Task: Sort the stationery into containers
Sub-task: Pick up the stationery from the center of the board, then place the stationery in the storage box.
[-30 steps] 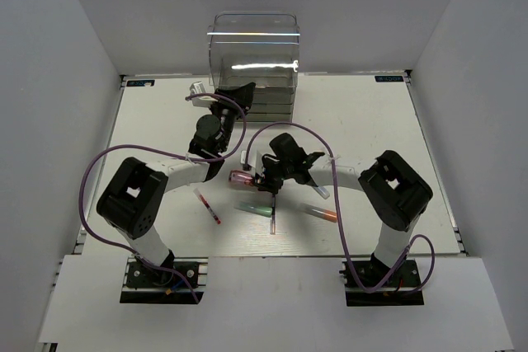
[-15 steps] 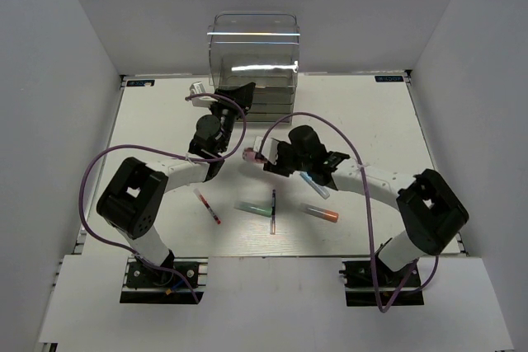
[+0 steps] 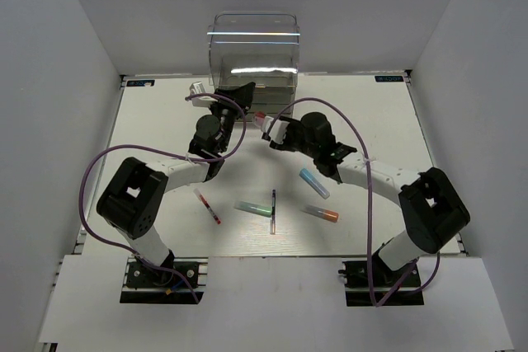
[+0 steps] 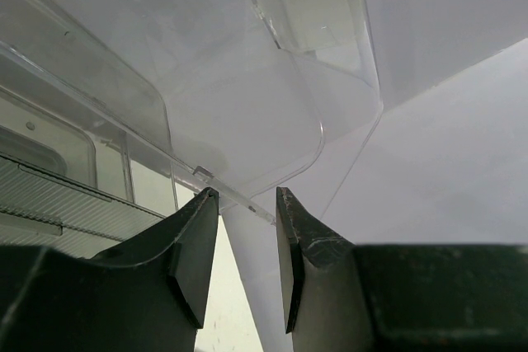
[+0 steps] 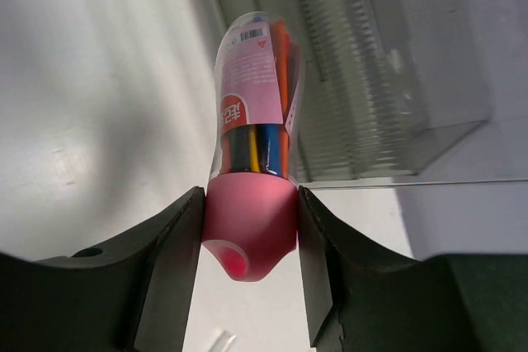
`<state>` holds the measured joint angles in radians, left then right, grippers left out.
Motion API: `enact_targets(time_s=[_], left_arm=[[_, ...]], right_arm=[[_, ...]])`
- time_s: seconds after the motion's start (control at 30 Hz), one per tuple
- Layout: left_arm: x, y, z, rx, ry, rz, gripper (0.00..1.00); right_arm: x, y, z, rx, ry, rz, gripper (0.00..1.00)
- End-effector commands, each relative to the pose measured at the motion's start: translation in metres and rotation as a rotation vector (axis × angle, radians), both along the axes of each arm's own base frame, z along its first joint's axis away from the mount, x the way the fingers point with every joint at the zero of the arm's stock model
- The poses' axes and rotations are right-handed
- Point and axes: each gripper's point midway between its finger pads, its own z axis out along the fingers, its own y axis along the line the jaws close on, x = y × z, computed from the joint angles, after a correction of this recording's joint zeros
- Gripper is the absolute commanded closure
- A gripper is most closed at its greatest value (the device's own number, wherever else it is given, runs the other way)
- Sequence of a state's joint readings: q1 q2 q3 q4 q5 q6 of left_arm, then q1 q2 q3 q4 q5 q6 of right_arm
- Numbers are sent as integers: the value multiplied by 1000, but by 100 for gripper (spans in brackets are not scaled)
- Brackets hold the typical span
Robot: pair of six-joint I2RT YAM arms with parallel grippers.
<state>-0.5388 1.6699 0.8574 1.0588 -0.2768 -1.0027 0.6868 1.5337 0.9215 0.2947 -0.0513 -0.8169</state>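
My right gripper raises the tube (image 3: 261, 118) next, then moves outward into the clear box's open upper part.
The container (image 3: 253, 47) is a tall clear drawer box at the back of the table. My left gripper (image 3: 235, 95) is at its front, and in the left wrist view its jaws (image 4: 246, 195) are part open, and a thin clear drawer lip (image 4: 239, 200) spans the gap between the tips. A chunky pink tube (image 3: 261, 118) of coloured pens hangs just in front of the box. My right gripper (image 3: 271, 131) is shut on its pink cap (image 5: 250, 220). The tube (image 5: 252, 96) points at the ribbed drawer fronts (image 5: 371, 80).
Lying loose on the white table are a light-blue marker (image 3: 313, 182), a grey-orange marker (image 3: 320, 213), a green marker (image 3: 253, 208), a dark pen (image 3: 273, 210) and a red pen (image 3: 208, 206). White walls close in the back and both sides.
My right arm has carried the pink tube from the middle of the table up and back toward the drawer box. The left arm has not moved.
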Motion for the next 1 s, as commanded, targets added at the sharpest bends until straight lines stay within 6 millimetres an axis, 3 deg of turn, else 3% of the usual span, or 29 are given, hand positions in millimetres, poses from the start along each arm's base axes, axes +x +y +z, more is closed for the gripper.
enact_targets(time_s=[0.0, 0.13, 0.47, 0.53, 0.73, 0.97], left_arm=[[-11, 7, 36, -50, -91, 0, 56], [-11, 7, 36, -50, -91, 0, 56], [-10, 4, 36, -55, -91, -12, 56], [-8, 3, 36, -55, -91, -12, 56], [-6, 2, 32, -51, -83, -12, 56], [-6, 2, 32, -51, -83, -12, 56]], right_arm=[[37, 1, 78, 111, -238, -44, 100], [54, 0, 99, 129, -318, -53, 100], [85, 12, 122, 124, -425, -41, 100], [94, 15, 112, 104, -423, -44, 100], [124, 25, 110, 33, -498, -50, 100], [138, 28, 95, -32, -540, -52, 100]])
